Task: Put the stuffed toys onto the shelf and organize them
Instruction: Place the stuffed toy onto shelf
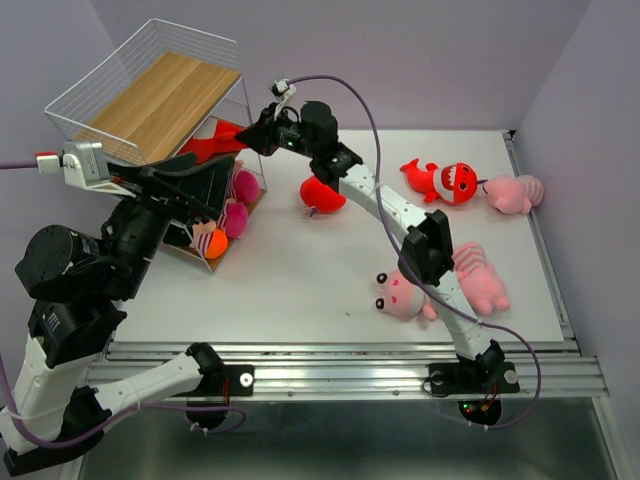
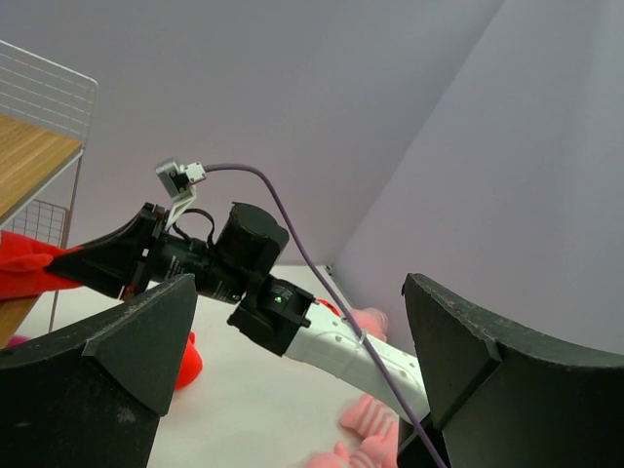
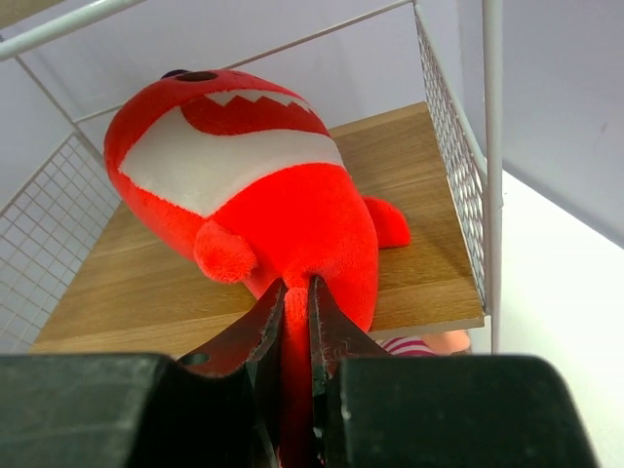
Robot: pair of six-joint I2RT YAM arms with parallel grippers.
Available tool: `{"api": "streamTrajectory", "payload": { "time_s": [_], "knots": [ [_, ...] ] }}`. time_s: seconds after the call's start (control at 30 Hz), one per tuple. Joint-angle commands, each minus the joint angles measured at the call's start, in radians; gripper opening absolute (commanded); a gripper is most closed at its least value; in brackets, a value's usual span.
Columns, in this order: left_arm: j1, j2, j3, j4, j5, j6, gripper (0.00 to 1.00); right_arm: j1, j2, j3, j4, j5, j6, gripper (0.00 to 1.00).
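Bare wood at the board's near end [image 3: 117, 291] gives me room to let go of the red fish. My right gripper needs to bring the fish back toward there next and turn as it goes.
The shelf [image 1: 165, 95] stands at the back left. My right gripper [image 1: 257, 135] reaches into its middle tier and is shut on the tail of a red toothy fish toy [image 1: 215, 140]. In the right wrist view the gripper [image 3: 295, 314] pinches the tail, and the red fish [image 3: 253, 195] lies on the wooden board [image 3: 419, 253]. My left gripper [image 1: 203, 187] is open and empty in front of the shelf. In the left wrist view the gripper [image 2: 302, 361] frames the right arm. Pink striped toys [image 1: 237, 203] lie in the lowest tier.
On the table lie a red toy [image 1: 322, 194], a red toothy fish [image 1: 447, 181], a pink toy [image 1: 513, 192], a pink striped animal [image 1: 482, 277] and a pink doll [image 1: 400, 296]. The right arm stretches diagonally across the table.
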State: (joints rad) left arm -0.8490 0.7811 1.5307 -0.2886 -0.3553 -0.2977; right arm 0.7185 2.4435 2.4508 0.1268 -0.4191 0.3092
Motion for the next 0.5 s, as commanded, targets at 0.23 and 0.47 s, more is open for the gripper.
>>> {"api": "streamTrajectory", "payload": {
  "time_s": [0.23,0.47],
  "knots": [
    [0.001,-0.019,-0.020,0.052,0.004,-0.021,0.99,-0.008,-0.123,-0.021,0.043,-0.032,0.295,0.01],
    [-0.001,-0.026,-0.038,0.065,0.016,-0.040,0.99,0.021,-0.150,-0.059,0.040,-0.041,0.352,0.01]
  ]
}}
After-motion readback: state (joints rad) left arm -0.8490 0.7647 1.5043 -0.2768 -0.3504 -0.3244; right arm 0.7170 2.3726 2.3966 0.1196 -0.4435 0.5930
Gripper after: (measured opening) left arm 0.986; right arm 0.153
